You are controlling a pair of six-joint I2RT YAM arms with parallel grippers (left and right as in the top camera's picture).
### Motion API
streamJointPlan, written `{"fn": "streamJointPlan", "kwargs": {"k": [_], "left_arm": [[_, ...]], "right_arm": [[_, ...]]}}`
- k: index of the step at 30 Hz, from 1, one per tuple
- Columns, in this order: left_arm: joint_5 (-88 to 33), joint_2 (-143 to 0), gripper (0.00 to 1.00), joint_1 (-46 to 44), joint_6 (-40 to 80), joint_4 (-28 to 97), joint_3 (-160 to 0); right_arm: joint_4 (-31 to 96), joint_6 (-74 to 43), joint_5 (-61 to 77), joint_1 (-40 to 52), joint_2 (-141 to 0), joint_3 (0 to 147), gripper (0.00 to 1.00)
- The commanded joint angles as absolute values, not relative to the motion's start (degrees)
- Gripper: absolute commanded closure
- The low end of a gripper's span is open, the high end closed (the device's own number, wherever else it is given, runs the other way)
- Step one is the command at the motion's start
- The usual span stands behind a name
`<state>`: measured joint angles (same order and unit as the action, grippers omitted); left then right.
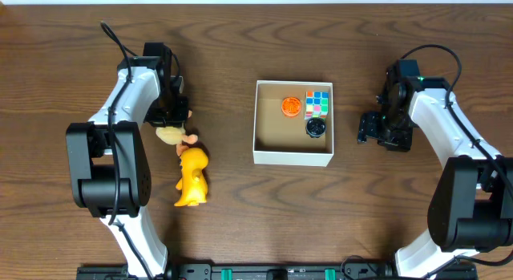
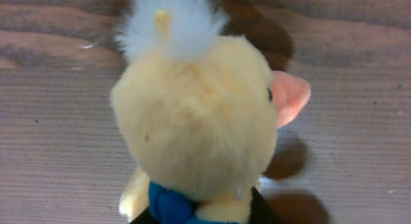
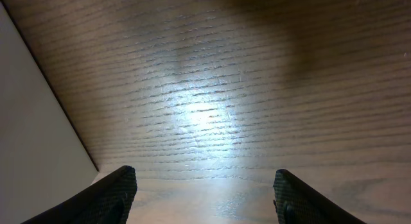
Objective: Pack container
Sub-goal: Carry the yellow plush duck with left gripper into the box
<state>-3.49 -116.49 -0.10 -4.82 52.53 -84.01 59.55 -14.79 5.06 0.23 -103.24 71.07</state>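
Observation:
I need to lift the chick with my left gripper next and carry it over the container. Then I need to lower it beside the orange round piece, where the brown bottom of the container is empty.
The container (image 1: pixel 292 158) is a square white-walled box with a brown floor at the table's middle. It holds an orange round piece (image 1: pixel 291 106), a colour cube (image 1: pixel 318 103) and a black round piece (image 1: pixel 316 127). A pale yellow plush chick (image 2: pixel 192 121) with a white tuft, pink beak and blue bow lies left of the box (image 1: pixel 168 135). My left gripper (image 1: pixel 174 113) is shut on it at the neck (image 2: pixel 202 217), its dark fingers (image 2: pixel 266 214) showing on both sides. My right gripper (image 1: pixel 370 127) stands open and empty just right of the box (image 3: pixel 205 198).
A brighter yellow plush toy (image 1: pixel 192 177) lies right below the chick, touching it. In the right wrist view the box's white outer wall (image 3: pixel 32 121) fills the left edge, with bare wood between the fingers. Both arm bases stand at the table's front edge.

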Motion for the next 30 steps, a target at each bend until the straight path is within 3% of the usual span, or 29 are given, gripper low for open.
{"fn": "streamJointPlan", "kwargs": {"k": [1, 4, 9, 20, 30], "left_arm": [[-3.8, -113.2, 0.81, 0.2, -5.3, 52.7, -87.8], [-3.8, -109.5, 0.94, -0.3, -5.3, 52.9, -93.1], [-3.9, -104.0, 0.94, -4.1, -7.6, 55.4, -103.6], [-3.9, -101.2, 0.94, -27.8, -40.3, 56.0, -106.3], [-3.9, -111.7, 0.94, -34.2, -44.3, 56.1, -106.0]], "right_arm": [[59.5, -14.1, 4.3, 0.5, -102.1, 71.1, 0.28], [59.6, -14.1, 4.3, 0.5, -102.1, 71.1, 0.29], [59.6, -14.1, 4.3, 0.5, -102.1, 71.1, 0.29], [59.2, -14.1, 4.3, 0.5, -102.1, 71.1, 0.29], [59.2, -14.1, 4.3, 0.6, -102.1, 71.1, 0.29]]}}
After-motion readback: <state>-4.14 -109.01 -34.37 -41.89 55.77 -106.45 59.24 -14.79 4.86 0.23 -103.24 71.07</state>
